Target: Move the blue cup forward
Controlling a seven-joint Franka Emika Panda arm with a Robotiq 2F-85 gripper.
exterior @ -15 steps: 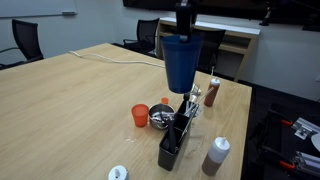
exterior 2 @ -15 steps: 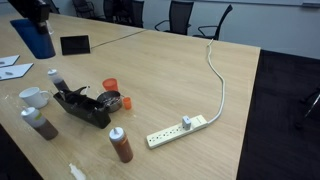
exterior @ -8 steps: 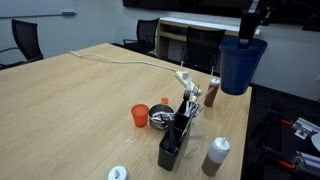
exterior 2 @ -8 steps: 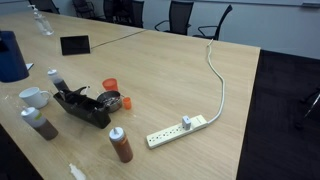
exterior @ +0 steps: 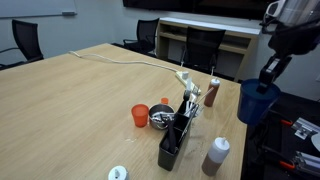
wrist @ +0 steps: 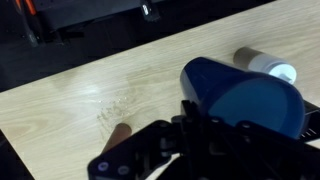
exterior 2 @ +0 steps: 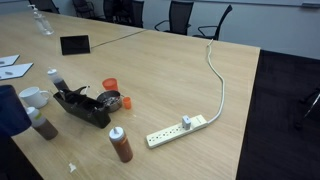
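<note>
My gripper will next carry the cup outward and down to the bare tabletop between the brown bottles, and there it will let go of the cup's rim.
My gripper (exterior: pixel 267 80) is shut on the rim of the blue cup (exterior: pixel 254 102), a dark-blue tumbler, and holds it in the air over the table's edge, past the brown bottles. The blue cup also shows at the left edge of an exterior view (exterior 2: pixel 11 109), next to a white cup (exterior 2: pixel 33 97). In the wrist view the blue cup (wrist: pixel 250 95) fills the right side, its opening towards the camera, with my gripper (wrist: pixel 190 118) clamped on its rim. The smaller orange cup (exterior: pixel 140 115) stands on the table by a metal bowl (exterior: pixel 160 118).
A black organizer (exterior: pixel 174 142) with utensils stands near the table's edge, with brown bottles (exterior: pixel 216 155) on both sides. A white power strip (exterior 2: pixel 180 128) and its cable lie on the table. Office chairs (exterior: pixel 203 45) stand behind it.
My gripper has carried the blue cup away from above the organizer, sideways and downward, to the table's edge near the white cup. Nothing else has moved.
</note>
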